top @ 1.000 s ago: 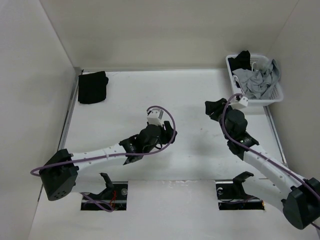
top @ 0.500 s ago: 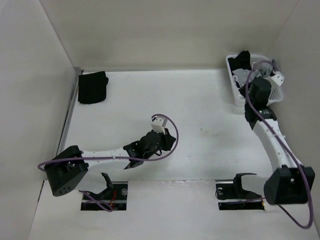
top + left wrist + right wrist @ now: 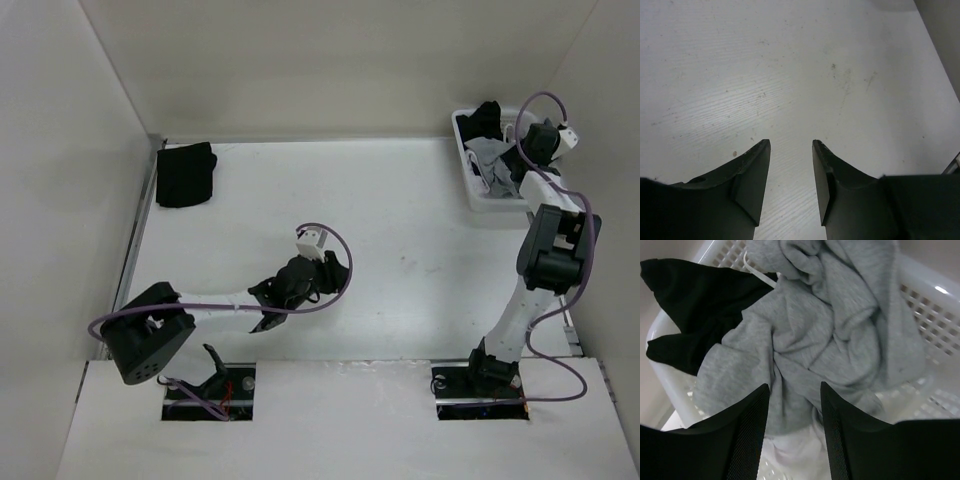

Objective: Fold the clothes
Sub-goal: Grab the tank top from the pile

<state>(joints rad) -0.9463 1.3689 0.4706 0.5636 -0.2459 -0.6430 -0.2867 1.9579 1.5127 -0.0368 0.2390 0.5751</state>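
The near folds of the grey heap are just below my open right gripper, and its fingers are above the cloth. My right gripper will next move down into the basket (image 3: 480, 205) onto those folds.
The clothes (image 3: 815, 335) lie as a crumpled light grey knit heap in the white basket (image 3: 940, 295), seen at the back right in the top view as clothes (image 3: 492, 160). My right gripper (image 3: 794, 386) hangs open just above the heap, and nothing is between its fingers; from above, the right gripper (image 3: 508, 160) is over the basket (image 3: 480, 205). My left gripper (image 3: 791, 142) stands open over bare white table with nothing in it. In the top view the left gripper (image 3: 338, 278) is near the table's middle, far from the basket.
A black garment (image 3: 695, 300) lies in the basket's left part, partly over its rim. A white piece (image 3: 790, 460) shows under the grey heap. A folded black garment (image 3: 185, 173) sits at the table's back left corner. Walls close off the left, back and right.
My right arm has swung from the table's right middle up and over the basket. The left arm has drawn back a little toward the near edge.
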